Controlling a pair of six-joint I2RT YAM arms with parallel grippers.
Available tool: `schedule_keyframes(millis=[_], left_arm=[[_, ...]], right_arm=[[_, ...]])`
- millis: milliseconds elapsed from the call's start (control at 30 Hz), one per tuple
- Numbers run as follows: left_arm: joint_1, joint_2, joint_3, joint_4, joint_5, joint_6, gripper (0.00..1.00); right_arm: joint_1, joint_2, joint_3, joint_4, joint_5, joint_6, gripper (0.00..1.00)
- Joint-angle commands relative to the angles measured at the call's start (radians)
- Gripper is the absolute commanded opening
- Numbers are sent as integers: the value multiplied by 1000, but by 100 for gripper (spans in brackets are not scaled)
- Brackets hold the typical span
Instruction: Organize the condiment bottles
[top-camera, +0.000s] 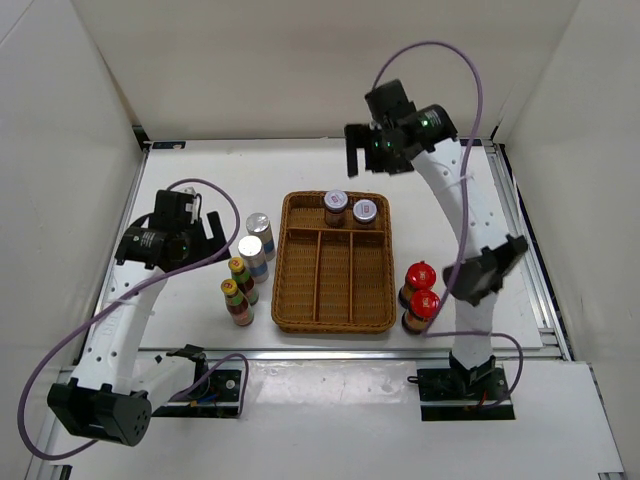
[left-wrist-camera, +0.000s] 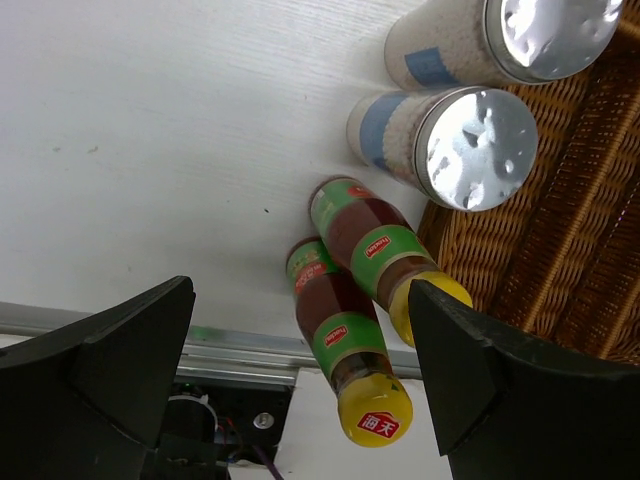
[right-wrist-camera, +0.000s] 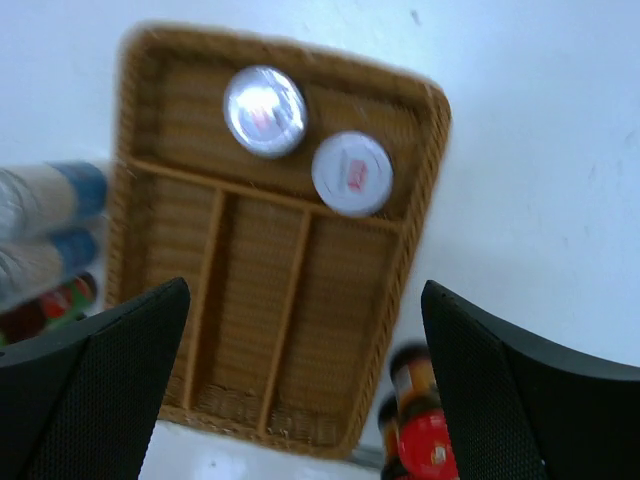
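Observation:
The right gripper draws back and down, open, onto the cap of the far red-capped dark bottle next, since the bottle is below it and back toward my base.
Two grey-lidded short jars (top-camera: 336, 207) (top-camera: 365, 212) stand in the far compartment of the wicker tray (top-camera: 335, 318); they also show in the right wrist view (right-wrist-camera: 265, 111) (right-wrist-camera: 352, 174). Two silver-topped tall bottles (top-camera: 260, 230) (top-camera: 252, 254) and two yellow-capped bottles (top-camera: 241, 276) (top-camera: 236, 299) stand left of the tray. Two red-capped dark bottles (top-camera: 420, 277) (top-camera: 422, 306) stand right of it. My left gripper (top-camera: 213, 236) is open, above and left of the yellow-capped bottles (left-wrist-camera: 350, 340). My right gripper (top-camera: 364, 152) is open and empty, high above the tray's far edge.
The tray's three long near compartments (right-wrist-camera: 265, 330) hold nothing. A metal rail (top-camera: 350, 352) runs along the table's near edge. White walls enclose the table on three sides.

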Motion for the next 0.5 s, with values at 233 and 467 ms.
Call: schedule_keyframes(millis=[233,467], left_arm=[[-24,-30,-60,52,95,-85,99],[-33,-30,-60,61,95,-85,99]], right_arm=[[-54,-634,-843,-57,-1,194,100],[-54,-783,-1121,10,-13,217,100]])
